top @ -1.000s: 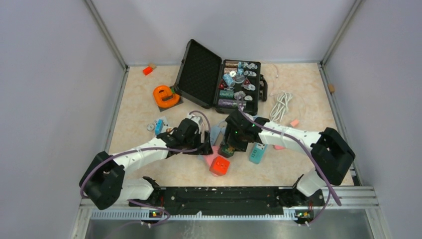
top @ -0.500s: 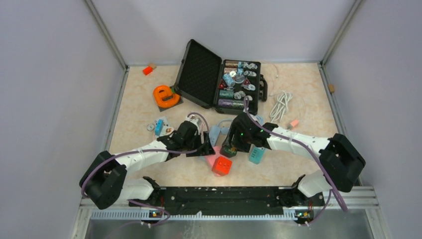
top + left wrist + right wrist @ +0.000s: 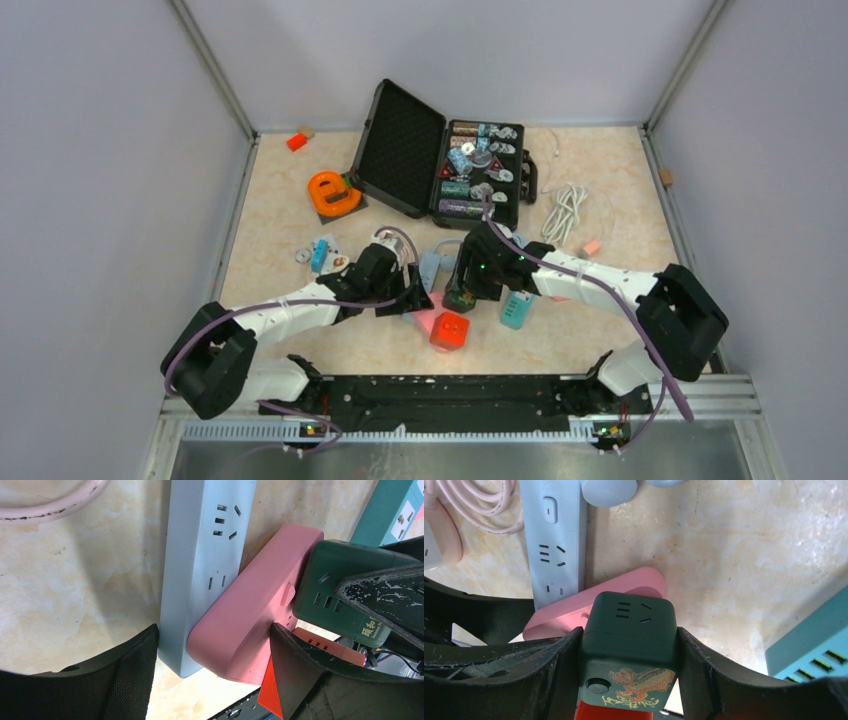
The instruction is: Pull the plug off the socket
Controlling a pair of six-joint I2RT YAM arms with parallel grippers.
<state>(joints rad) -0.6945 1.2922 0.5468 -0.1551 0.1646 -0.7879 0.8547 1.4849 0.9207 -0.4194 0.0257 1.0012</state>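
Note:
My right gripper moves up off the pink socket strip next, outward, then down to the tabletop (image 3: 729, 582) beside the teal socket block, and releases the cube where it's clear.
A dark green cube plug (image 3: 629, 630) with a gold dragon print sits against the top of a pink socket strip (image 3: 250, 620); whether its pins are still seated is hidden. My right gripper (image 3: 629, 670) is shut on the cube, one finger on each side. My left gripper (image 3: 215, 645) is closed across the pink strip and the light blue strip (image 3: 200, 555) beside it, one finger touching each. In the top view the left gripper (image 3: 415, 298) and the right gripper (image 3: 462, 295) meet at the table's near middle.
A red cube socket (image 3: 449, 330) lies just in front of the strips and a teal socket block (image 3: 517, 309) to their right. An open black case (image 3: 440, 160), an orange tape holder (image 3: 333, 193) and a white cable (image 3: 568, 208) lie further back.
My right arm has shifted a little, its wrist edging right and towards me with the green cube still gripped. The red cube has slid slightly right. The left gripper has barely moved.

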